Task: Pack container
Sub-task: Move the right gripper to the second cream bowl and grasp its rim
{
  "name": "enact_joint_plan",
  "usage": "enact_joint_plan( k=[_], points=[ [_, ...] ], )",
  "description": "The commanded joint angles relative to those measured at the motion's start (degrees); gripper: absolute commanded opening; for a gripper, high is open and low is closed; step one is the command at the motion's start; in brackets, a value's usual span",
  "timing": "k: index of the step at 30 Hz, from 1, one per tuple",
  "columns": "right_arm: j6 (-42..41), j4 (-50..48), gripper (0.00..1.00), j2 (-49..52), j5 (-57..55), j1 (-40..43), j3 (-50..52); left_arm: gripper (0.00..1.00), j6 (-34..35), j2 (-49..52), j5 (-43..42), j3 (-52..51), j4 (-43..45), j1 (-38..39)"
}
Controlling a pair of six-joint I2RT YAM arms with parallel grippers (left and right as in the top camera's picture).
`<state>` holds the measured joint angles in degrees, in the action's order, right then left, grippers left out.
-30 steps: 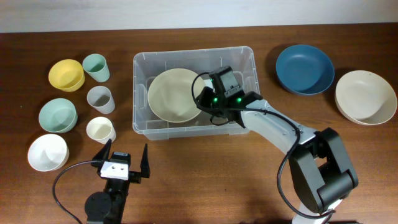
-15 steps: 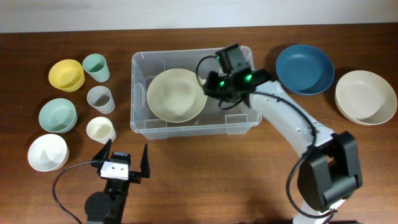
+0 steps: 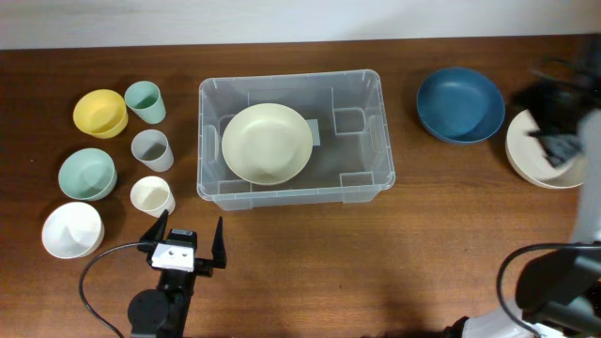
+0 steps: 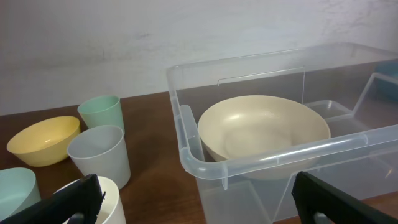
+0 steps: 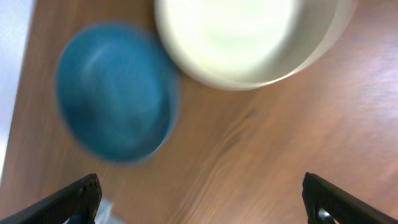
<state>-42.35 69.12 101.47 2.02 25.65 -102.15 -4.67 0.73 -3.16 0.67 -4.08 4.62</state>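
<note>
The cream bowl is below my right gripper, so next the gripper should lower its open fingers over its near rim [image 5: 329, 42], away from the blue bowl [image 5: 115, 93], where bare wood leaves room.
The clear container [image 3: 362, 141] stands mid-table with a cream bowl [image 3: 267, 143] lying in its left half. Blurred with motion, my right gripper [image 3: 559, 131] hangs at the far right edge over a second cream bowl [image 3: 540, 155]. In the right wrist view this gripper [image 5: 202, 199] is open over bare wood, below the blue bowl [image 5: 115, 93] and the cream bowl [image 5: 242, 37]. My left gripper [image 3: 183, 246] sits open near the front edge. Its view shows the container's near corner [image 4: 249, 163] and the bowl [image 4: 264, 127] inside, with the gripper [image 4: 202, 199] holding nothing.
At the left stand a yellow bowl [image 3: 100, 113], a green cup [image 3: 145, 100], a grey cup [image 3: 151, 149], a cream cup [image 3: 151, 196], a green bowl [image 3: 86, 174] and a white bowl [image 3: 71, 230]. A blue bowl [image 3: 459, 103] lies right of the container.
My right gripper let go of the cream bowl inside the container, opened wide and swung out to the far right. The left arm has not moved.
</note>
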Motion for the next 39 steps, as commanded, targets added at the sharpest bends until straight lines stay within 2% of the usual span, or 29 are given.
enact_joint_plan(
  k=[1,10,16,37,39],
  points=[
    [-1.0,-0.5,0.99,2.0,2.3,6.4,2.4,1.0,0.7,-0.4,0.0,-0.2,-0.3,-0.4],
    [-1.2,-6.9,0.99,10.1,1.4,11.4,3.2,1.0,0.7,-0.4,0.0,-0.2,-0.3,-0.4],
    [-3.2,-7.2,0.99,15.0,-1.0,13.3,3.5,1.0,0.7,-0.4,0.0,-0.2,-0.3,-0.4],
    [0.2,-14.0,1.0,24.6,-3.0,14.6,4.8,1.0,0.7,-0.4,0.0,-0.2,-0.3,-0.4],
    [0.2,-14.4,0.93,25.7,-3.2,14.6,4.8,1.0,0.7,-0.4,0.0,-0.2,-0.3,-0.4]
  ],
)
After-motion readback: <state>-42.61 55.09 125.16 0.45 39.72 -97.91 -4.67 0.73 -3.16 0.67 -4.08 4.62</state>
